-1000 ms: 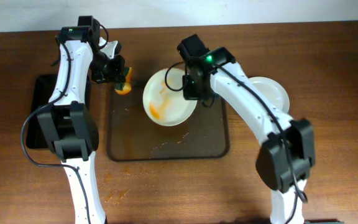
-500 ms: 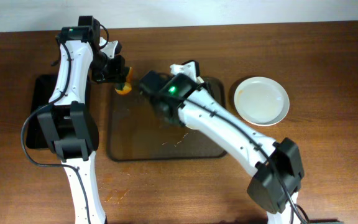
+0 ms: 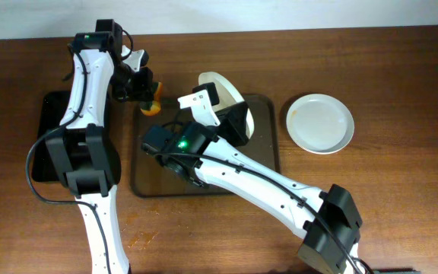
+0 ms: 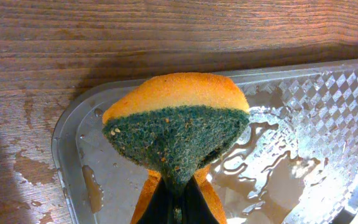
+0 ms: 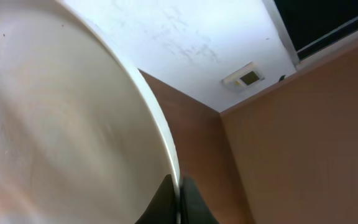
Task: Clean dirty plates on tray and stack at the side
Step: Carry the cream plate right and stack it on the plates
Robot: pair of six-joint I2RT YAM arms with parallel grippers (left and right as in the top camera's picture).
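I should turn the held plate flat with my right gripper and lower it onto the second plate (image 3: 320,123), which lies by itself beside the tray.
My right gripper (image 3: 236,118) is shut on the rim of a white plate (image 3: 225,85) and holds it tipped up on edge above the back of the dark brown tray (image 3: 266,172). In the right wrist view the fingers (image 5: 179,190) pinch the rim and the plate face (image 5: 55,124) looks plain, blurred. My left gripper (image 3: 144,90) is shut on an orange sponge with a green scouring face (image 3: 152,107) at the tray's back left corner. In the left wrist view, the sponge (image 4: 176,121) hangs over the wet, sauce-smeared tray corner (image 4: 291,130). A second plate (image 3: 320,123), nearly plain white, lies on the table to the right.
A smaller black tray (image 3: 48,137) lies at the left under the left arm. My right arm (image 3: 226,171) stretches diagonally over most of the brown tray. Sauce spots (image 3: 144,240) mark the table near the front left.
My right arm has swung left across the tray, lifting the plate off it and tipping it up on edge. The left arm and sponge have not moved.
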